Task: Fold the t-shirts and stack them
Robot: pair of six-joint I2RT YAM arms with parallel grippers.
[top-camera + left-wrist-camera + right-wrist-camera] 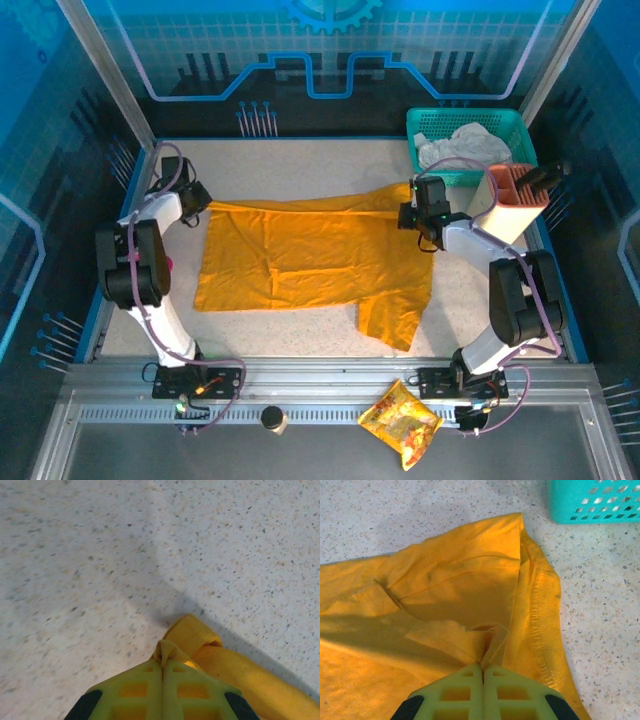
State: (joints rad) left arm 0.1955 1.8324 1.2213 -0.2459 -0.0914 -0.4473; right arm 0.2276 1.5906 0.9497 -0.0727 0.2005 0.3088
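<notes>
My right gripper is going to lower the pinched fold next and pull it back onto the shirt's spread body to release it, because the cloth beneath already lies flat.
An orange-yellow t-shirt (300,255) lies spread across the middle of the table, one sleeve hanging toward the front edge. My left gripper (197,205) is shut on the shirt's far left corner, and a pinched fold of cloth (172,650) sticks out between the closed yellow-green fingers (140,685). My right gripper (412,215) is shut on the shirt's far right edge near the basket. There a bunched fold of the t-shirt (490,640) is clamped between the fingers (455,690), with the hemmed edge (535,610) running beside them.
A teal basket (425,125) with white cloth inside stands at the back right corner, close to the right gripper. A pink holder (515,205) sits beside the right arm. A shiny orange snack packet (402,422) and a small round object (272,418) lie on the front rail.
</notes>
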